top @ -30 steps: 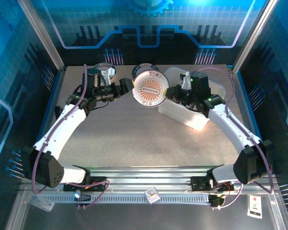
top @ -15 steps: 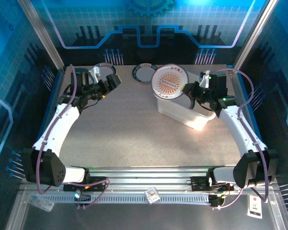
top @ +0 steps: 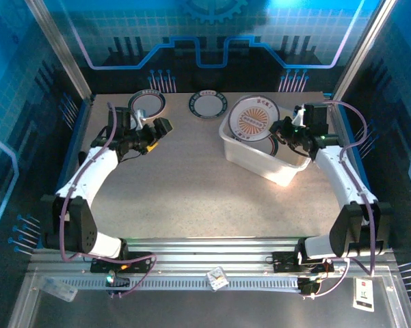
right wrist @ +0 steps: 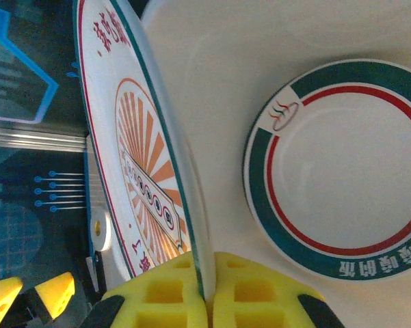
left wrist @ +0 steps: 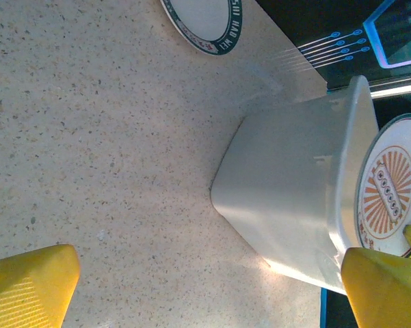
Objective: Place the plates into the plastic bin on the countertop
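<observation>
The green and red rimmed plate (top: 264,145) (right wrist: 342,171) lies flat below my right gripper. Next, my right gripper needs to lower the sunburst plate into the bin onto that plate and let go of the sunburst plate's rim.
My right gripper (top: 279,128) is shut on the rim of an orange sunburst plate (top: 254,119), which it holds tilted over the white plastic bin (top: 277,171). In the right wrist view the yellow pads (right wrist: 171,294) pinch that plate's edge (right wrist: 133,157), and a green and red rimmed plate (right wrist: 342,171) lies flat on the bin's floor (right wrist: 212,55). My left gripper (top: 158,133) hangs open over the left of the countertop (top: 191,184), holding nothing. Its yellow fingertips (left wrist: 31,283) stand wide apart, and beyond them are the bin's wall (left wrist: 287,191) and the sunburst plate (left wrist: 390,184).
Two dark-rimmed plates lie flat at the back of the countertop, one at the left (top: 148,102) and one near the middle (top: 207,104), the latter also in the left wrist view (left wrist: 205,24). A blue frame (top: 78,147) borders the surface.
My right gripper has carried the sunburst plate rightwards from mid-table to over the bin. My left gripper has let go of it and drawn back to the left, uncovering the back-left plate.
</observation>
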{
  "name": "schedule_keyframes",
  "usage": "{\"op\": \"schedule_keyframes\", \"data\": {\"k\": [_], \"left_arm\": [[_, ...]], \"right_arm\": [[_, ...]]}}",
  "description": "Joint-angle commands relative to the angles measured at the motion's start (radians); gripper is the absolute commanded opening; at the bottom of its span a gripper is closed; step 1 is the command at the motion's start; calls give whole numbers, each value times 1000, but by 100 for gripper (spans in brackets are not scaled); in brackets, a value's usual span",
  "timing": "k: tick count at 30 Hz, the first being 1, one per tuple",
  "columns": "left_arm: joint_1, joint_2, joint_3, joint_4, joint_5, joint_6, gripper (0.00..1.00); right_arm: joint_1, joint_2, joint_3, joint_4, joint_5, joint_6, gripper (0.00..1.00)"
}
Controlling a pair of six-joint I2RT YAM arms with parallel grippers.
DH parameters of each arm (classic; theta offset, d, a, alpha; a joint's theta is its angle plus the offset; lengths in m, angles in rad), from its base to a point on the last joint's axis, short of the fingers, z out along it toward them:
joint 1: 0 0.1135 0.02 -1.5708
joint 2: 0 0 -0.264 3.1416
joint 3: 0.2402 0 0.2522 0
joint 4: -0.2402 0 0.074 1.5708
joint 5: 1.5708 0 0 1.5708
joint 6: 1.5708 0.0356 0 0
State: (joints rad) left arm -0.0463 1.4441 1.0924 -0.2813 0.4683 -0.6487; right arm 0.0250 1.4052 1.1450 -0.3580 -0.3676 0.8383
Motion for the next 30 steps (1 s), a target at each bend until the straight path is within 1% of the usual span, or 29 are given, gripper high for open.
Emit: {"op": "schedule_keyframes", "data": {"k": [1,10,15,20,30], "left_arm": [[13,30,21,19,29,-4,99],[13,47,15,19,28,-8,99],[13,56,15,21,31,-13,99],[11,68,15,24,32,-18,99],[11,71,8,23,29,-23,99]], "right_arm": [[-15,32,35,14,1,2,0],[-43,52,9,-5,41,16,0],[-75,52,-26,-26,35,15,0],[-80,105,-30,-27,-19,2,0],[-65,198,-22,-48,-23,-28,2]]}}
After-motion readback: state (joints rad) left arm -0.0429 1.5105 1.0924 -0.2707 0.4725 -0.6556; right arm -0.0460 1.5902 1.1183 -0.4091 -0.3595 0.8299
